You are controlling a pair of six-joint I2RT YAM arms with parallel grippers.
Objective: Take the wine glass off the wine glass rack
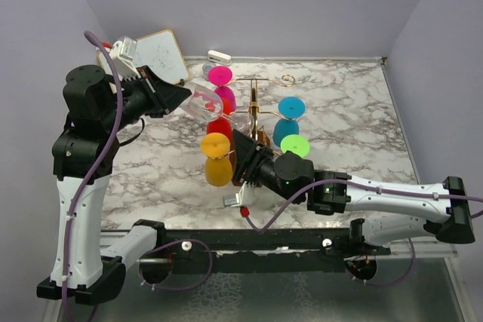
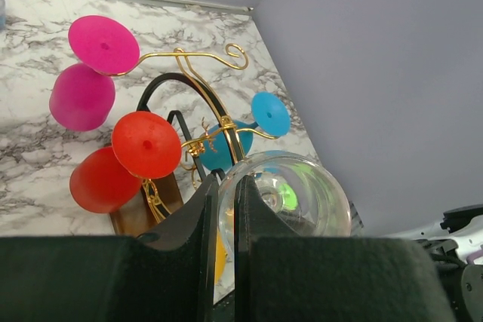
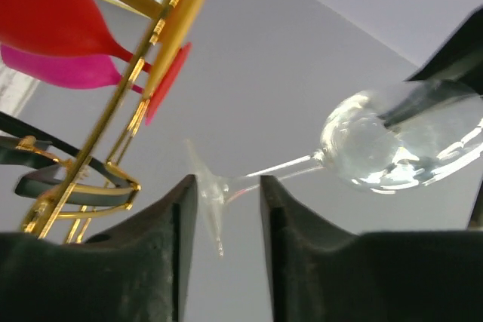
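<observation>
My left gripper will move away from the rack (image 1: pixel 255 107) and tip its fingers down. Then it will lower the foot of the glass onto the bare marble tabletop below and let go of the glass's rim.
A clear wine glass (image 1: pixel 202 103) lies tilted in the air to the left of the gold wine glass rack (image 1: pixel 255 107). My left gripper (image 2: pixel 225 186) is shut on the rim of its bowl (image 2: pixel 294 201), one finger inside and one outside. In the right wrist view the bowl (image 3: pixel 377 145) is at the right and the stem runs down-left to the foot (image 3: pixel 207 194). The foot sits between the fingers of my right gripper (image 3: pixel 224 186), which is open, with a gap on the stem side. The rack (image 3: pixel 113 111) stands just left of it.
Several coloured glasses hang on the rack: pink (image 1: pixel 220 75), red (image 1: pixel 219 127), yellow (image 1: pixel 216 145), blue (image 1: pixel 291 106), green (image 1: pixel 296 145). The dark wooden base (image 2: pixel 143 213) shows under them. A small whiteboard (image 1: pixel 162 54) and a white eraser (image 1: pixel 219 56) lie at the back.
</observation>
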